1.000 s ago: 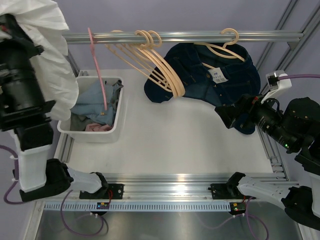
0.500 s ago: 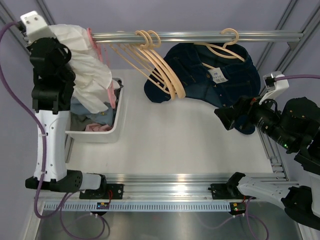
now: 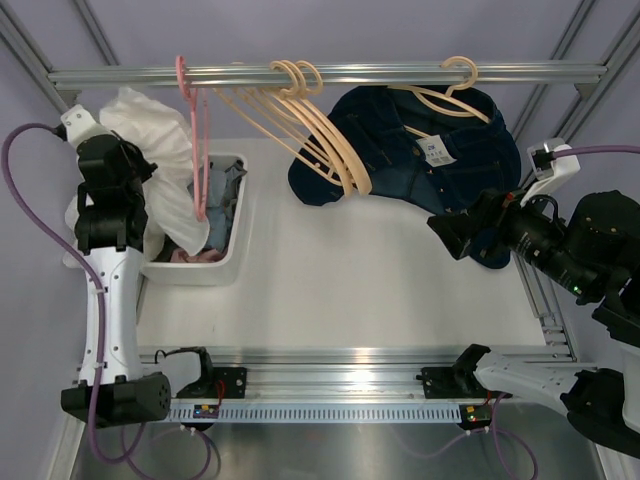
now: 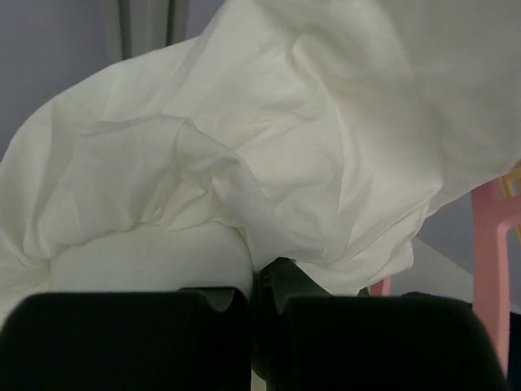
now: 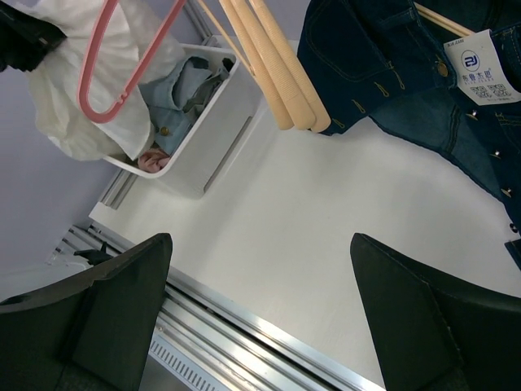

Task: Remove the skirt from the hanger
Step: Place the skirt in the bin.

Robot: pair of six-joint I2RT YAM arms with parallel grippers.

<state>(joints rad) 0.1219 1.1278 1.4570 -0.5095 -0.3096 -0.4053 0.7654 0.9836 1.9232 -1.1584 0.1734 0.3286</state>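
The bin lies below and right in the top view, so my left gripper will next carry the unhung skirt over the clothes in the bin [image 3: 236, 240], lower it and let it go.
The white skirt [image 3: 160, 165] hangs bunched from my left gripper [image 3: 108, 170] at the far left, off the hanger, draping over the left rim of the white bin [image 3: 236, 240]. In the left wrist view the jaws [image 4: 256, 285] are shut on the skirt's cloth [image 4: 285, 163]. The pink hanger [image 3: 199, 150] hangs bare on the rail [image 3: 400, 73], beside the skirt; it also shows in the right wrist view [image 5: 122, 73]. My right gripper [image 3: 445, 232] is open and empty above the table at the right [image 5: 260, 244].
The bin holds blue, grey and pink clothes [image 3: 215, 200]. Several bare tan hangers [image 3: 310, 120] hang mid-rail. A dark denim garment [image 3: 420, 150] with a paper tag hangs on a tan hanger at the right, close behind my right gripper.
My left arm has come down from near the camera to the left of the bin, carrying the white skirt with it. The pink hanger now hangs bare. The right arm has not moved.
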